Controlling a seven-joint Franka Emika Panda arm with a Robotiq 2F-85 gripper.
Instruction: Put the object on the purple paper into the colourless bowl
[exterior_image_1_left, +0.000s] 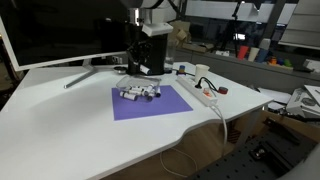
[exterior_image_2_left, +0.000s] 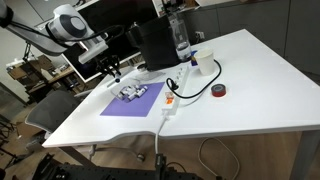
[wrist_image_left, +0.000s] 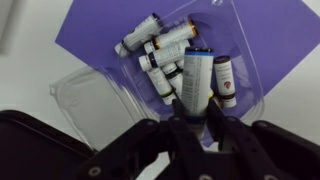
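Observation:
My gripper needs to move down and across over the cylinders (wrist_image_left: 160, 45) in the colourless bowl (exterior_image_1_left: 138, 94) next, to open there.
The purple paper (exterior_image_1_left: 168, 106) (exterior_image_2_left: 118, 106) (wrist_image_left: 280, 40) lies flat on the white table. A colourless plastic bowl (exterior_image_1_left: 138, 94) (exterior_image_2_left: 133, 92) (wrist_image_left: 95, 95) sits on it and holds several small white cylinders (wrist_image_left: 160, 45). My gripper (wrist_image_left: 195, 108) is shut on a white cylinder with a blue band (wrist_image_left: 197, 78) and holds it sideways just above the bowl. In both exterior views the gripper (exterior_image_1_left: 134, 70) (exterior_image_2_left: 112, 72) hangs over the far edge of the paper.
A white power strip (exterior_image_1_left: 205, 95) (exterior_image_2_left: 170, 100) with a cable lies beside the paper. A red tape roll (exterior_image_1_left: 222, 90) (exterior_image_2_left: 218, 91), a white cup (exterior_image_2_left: 205, 64), a bottle (exterior_image_2_left: 180, 35), a black box (exterior_image_1_left: 150, 55) and a monitor (exterior_image_1_left: 60, 30) stand behind.

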